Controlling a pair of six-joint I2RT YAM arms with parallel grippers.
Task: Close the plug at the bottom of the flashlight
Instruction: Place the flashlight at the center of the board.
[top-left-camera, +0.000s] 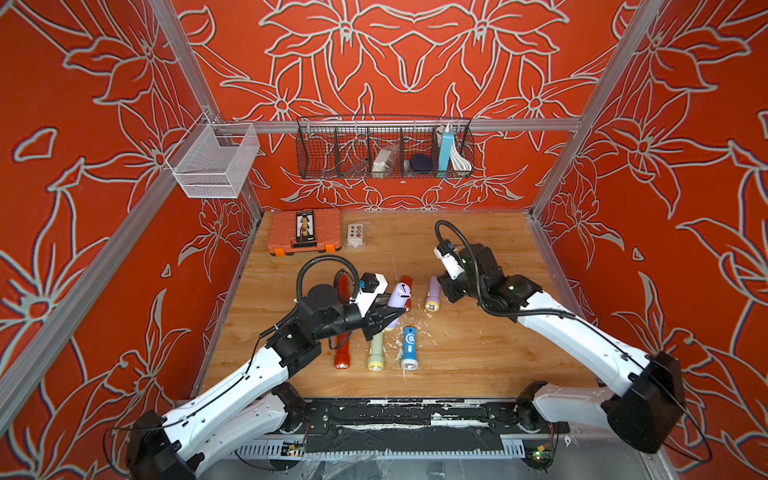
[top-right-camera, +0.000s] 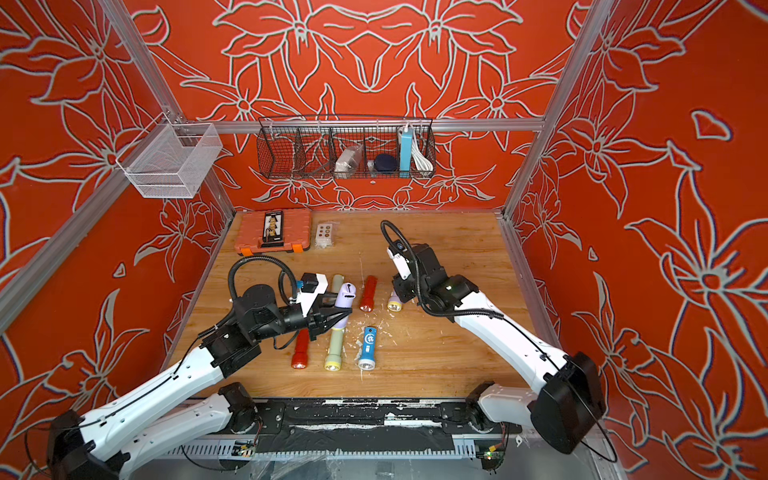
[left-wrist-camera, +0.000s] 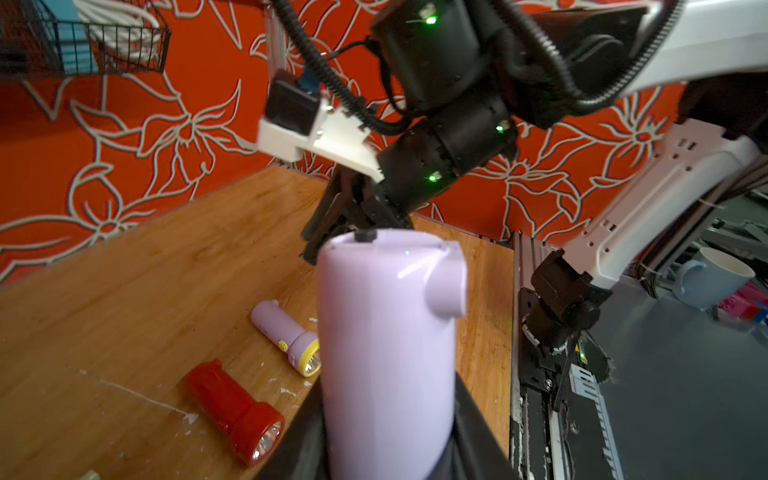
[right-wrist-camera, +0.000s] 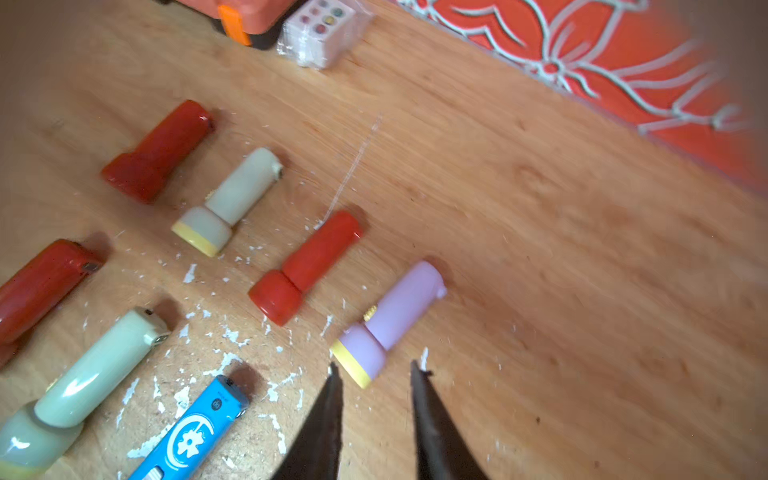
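I will move my left gripper down past the blue flashlight next, with its fingers turning down, to release the lilac flashlight on the bare tabletop, which is empty below.
A lilac flashlight (top-left-camera: 398, 296) (top-right-camera: 346, 298) is held off the table, tail end up, with my left gripper (top-left-camera: 384, 318) (top-right-camera: 332, 320) shut round its body. In the left wrist view the body (left-wrist-camera: 382, 353) fills the middle between the black fingers (left-wrist-camera: 478, 436). A small black plug (left-wrist-camera: 365, 235) sits at the rim of its end face; whether it is seated I cannot tell. My right gripper (right-wrist-camera: 374, 368) is open with nothing in it, hanging just right of the held flashlight, above the table, its fingers (left-wrist-camera: 328, 224) pointing down at the small lilac flashlight lying there.
Several flashlights lie on the wooden table: a small lilac one (top-left-camera: 432, 297) (right-wrist-camera: 390, 320) under the right gripper, red (top-left-camera: 341, 353), green (top-left-camera: 376, 351), blue (top-left-camera: 409, 347). An orange case (top-left-camera: 305, 230) and a white packet (top-left-camera: 356, 235) are at the back. Wire baskets (top-left-camera: 384, 147) hang on the wall.
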